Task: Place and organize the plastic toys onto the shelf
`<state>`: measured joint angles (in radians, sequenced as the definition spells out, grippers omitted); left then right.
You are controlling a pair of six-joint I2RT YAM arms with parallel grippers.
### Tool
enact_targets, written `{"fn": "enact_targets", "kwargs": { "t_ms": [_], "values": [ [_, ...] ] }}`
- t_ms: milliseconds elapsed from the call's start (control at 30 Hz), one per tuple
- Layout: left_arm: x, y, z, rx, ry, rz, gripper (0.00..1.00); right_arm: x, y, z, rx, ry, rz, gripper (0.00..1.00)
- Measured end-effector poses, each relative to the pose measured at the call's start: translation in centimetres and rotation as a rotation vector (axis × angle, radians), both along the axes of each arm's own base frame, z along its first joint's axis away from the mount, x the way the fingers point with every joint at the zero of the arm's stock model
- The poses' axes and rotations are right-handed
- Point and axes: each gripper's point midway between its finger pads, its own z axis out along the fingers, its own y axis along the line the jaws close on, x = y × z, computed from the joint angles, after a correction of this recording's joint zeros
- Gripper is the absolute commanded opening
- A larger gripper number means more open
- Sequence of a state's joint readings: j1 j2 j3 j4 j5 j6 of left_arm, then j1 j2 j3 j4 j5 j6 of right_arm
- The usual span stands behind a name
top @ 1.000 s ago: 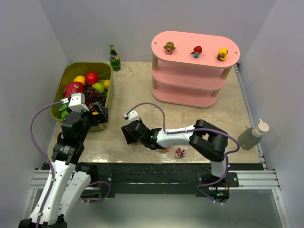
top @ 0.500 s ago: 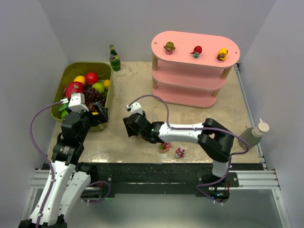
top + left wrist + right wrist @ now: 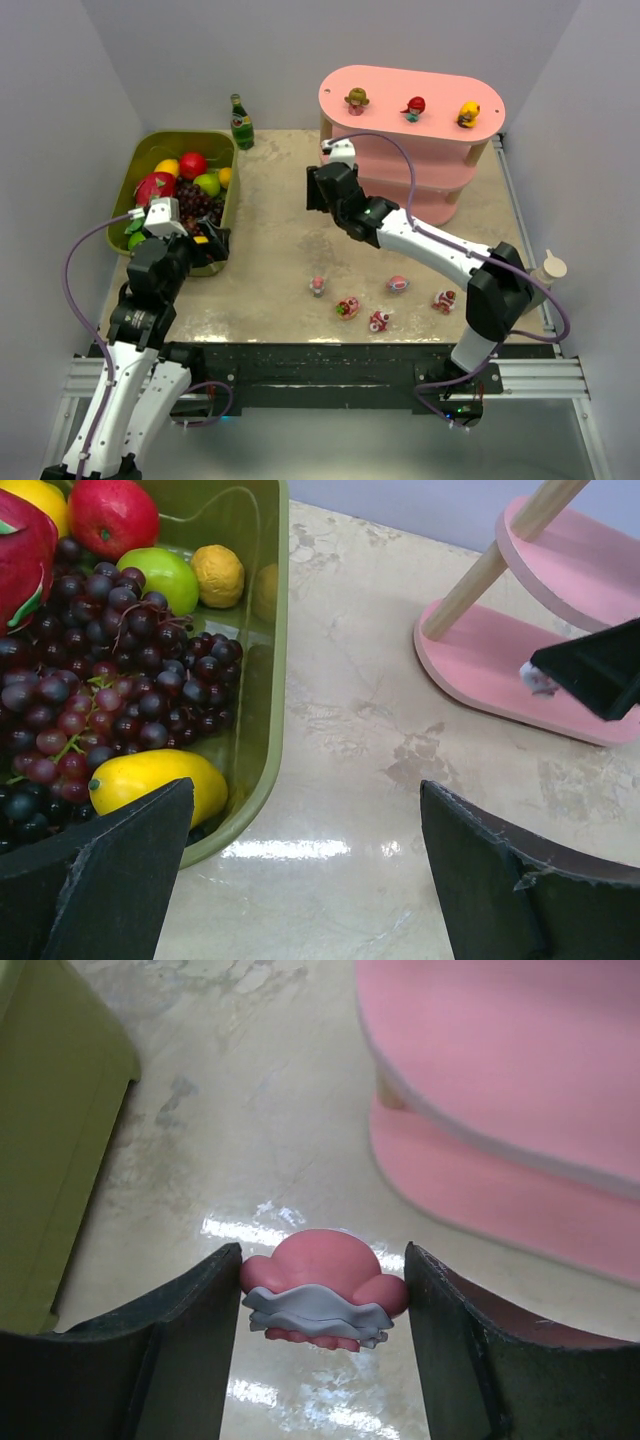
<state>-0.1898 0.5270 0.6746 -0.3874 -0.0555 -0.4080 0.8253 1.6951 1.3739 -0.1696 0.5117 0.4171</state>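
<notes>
My right gripper will move outward toward the pink shelf and release the pink toy on the end of the shelf's middle board nearest the bin point(image 3: 430, 1040), as that spot is bare.
My right gripper point(image 3: 318, 190) hangs above the table just left of the pink shelf point(image 3: 400, 150), shut on a pink toy with a grey frill point(image 3: 322, 1300). That toy fills the gap between the fingers point(image 3: 190, 1340), with the shelf's boards point(image 3: 520, 1090) to the right. Three toys stand on the top board: a brown-haired one point(image 3: 356, 100), a red one point(image 3: 414, 107) and a yellow one point(image 3: 467, 113). Several more toys point(image 3: 347, 307) lie scattered near the table's front edge. My left gripper point(image 3: 215, 242) hovers open and empty point(image 3: 305, 795) beside the bin.
An olive-green bin point(image 3: 150, 150) of toy fruit sits at the left, its rim point(image 3: 270, 680) close to my left fingers. A green glass bottle point(image 3: 241, 122) stands behind it. A grey-green squeeze bottle point(image 3: 540, 280) stands at the table's right edge.
My right arm has risen from the front of the table and swung back toward the shelf with the pink toy. Toys it was covering now show. The left arm has not moved.
</notes>
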Motion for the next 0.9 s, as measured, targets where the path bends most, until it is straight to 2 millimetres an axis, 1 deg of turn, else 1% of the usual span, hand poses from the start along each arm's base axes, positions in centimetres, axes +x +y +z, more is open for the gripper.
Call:
{"fn": "enact_targets", "kwargs": {
  "t_ms": [167, 300, 367, 467, 533, 667, 800, 900],
  "values": [
    [0.2, -0.1, -0.5, 0.004, 0.02, -0.004, 0.99, 2.2, -1.3, 3.4, 0.005, -0.062, -0.052, 0.26],
    [0.3, -0.1, -0.6, 0.006, 0.026, -0.004, 0.99, 3.9, -2.0, 5.4, 0.012, -0.103, -0.099, 0.27],
    [0.3, -0.1, -0.6, 0.007, 0.025, -0.004, 0.99, 4.6, -2.2, 5.9, 0.007, -0.114, -0.121, 0.27],
    [0.3, -0.1, -0.7, 0.008, 0.026, -0.004, 0.99, 5.7, -2.3, 5.8, -0.013, -0.114, -0.151, 0.29],
    [0.4, -0.1, -0.7, 0.009, 0.029, -0.003, 0.99, 6.1, -2.7, 5.3, -0.031, -0.106, -0.17, 0.29],
    [0.4, 0.0, -0.8, 0.01, 0.034, 0.002, 0.99, 5.7, -3.4, 4.2, -0.07, -0.072, -0.19, 0.32],
    [0.5, 0.1, -0.9, 0.012, 0.036, 0.002, 0.99, 5.7, -4.0, 4.2, -0.088, -0.065, -0.219, 0.34],
    [0.5, 0.1, -0.9, 0.012, 0.036, 0.002, 0.99, 6.2, -4.1, 4.0, -0.093, -0.066, -0.24, 0.35]
  ]
}}
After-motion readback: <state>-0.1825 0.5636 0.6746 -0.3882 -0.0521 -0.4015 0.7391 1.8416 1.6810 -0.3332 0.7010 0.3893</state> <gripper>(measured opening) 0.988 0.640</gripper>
